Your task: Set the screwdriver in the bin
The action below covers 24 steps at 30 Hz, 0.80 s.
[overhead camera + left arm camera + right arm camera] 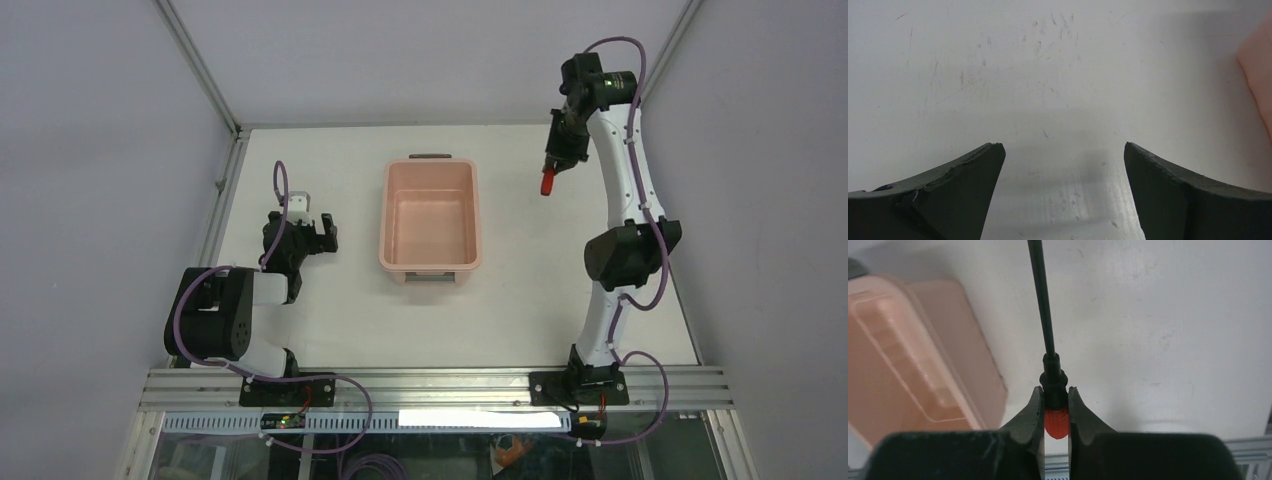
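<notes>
I should carry the screwdriver (548, 184) to the left in the top view with my right gripper and lower it onto the bottom of the bin to release it, since the bottom of the bin is bare.
The salmon-pink bin (431, 260) stands in the middle of the table, empty. My right gripper (555, 163) is raised to the right of the bin's far end and is shut on the screwdriver (548, 184), whose red handle hangs below the fingers. In the right wrist view the gripper (1054, 390) clamps the red handle (1056, 422) and the thin black shaft (1040, 295) points away, with the bin (913, 355) to the left. My left gripper (322, 234) is open and empty, low over the table left of the bin. The left wrist view shows that gripper (1064, 146) spread over bare table.
Metal frame rails run along the table's left edge (222, 195) and front edge (430, 385). The bin's edge (1260, 75) shows at the right of the left wrist view. Grey walls enclose the table.
</notes>
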{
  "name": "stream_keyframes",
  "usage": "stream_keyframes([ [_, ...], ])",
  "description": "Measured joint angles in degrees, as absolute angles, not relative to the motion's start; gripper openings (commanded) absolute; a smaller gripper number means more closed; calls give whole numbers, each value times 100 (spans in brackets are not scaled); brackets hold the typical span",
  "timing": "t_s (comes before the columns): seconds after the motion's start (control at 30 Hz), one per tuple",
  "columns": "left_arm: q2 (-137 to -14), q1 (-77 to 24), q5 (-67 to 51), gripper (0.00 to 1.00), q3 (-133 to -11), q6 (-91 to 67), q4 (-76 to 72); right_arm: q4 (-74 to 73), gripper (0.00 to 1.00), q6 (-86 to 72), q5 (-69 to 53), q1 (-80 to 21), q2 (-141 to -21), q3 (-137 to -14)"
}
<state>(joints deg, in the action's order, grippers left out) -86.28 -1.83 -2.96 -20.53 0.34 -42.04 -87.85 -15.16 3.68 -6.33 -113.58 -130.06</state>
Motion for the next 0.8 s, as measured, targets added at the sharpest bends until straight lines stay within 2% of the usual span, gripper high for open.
stream_keyframes([
  [0.17,-8626,-183,-296,99,-2053,34,-4204,-8823,0,-2147,3,-1564,-11358,-13788],
  [0.4,-8628,-183,-296,99,-2053,34,-4204,-8243,0,-2816,-454,-3503,-11598,-13786],
  [0.53,-8628,-183,-294,99,-2053,34,-4204,-7721,0,-2790,-357,-4036,-11758,-13091],
  [0.8,-8626,-183,-296,99,-2053,34,-4204,-6906,0,-2591,-36,-4281,-12331,-11347],
])
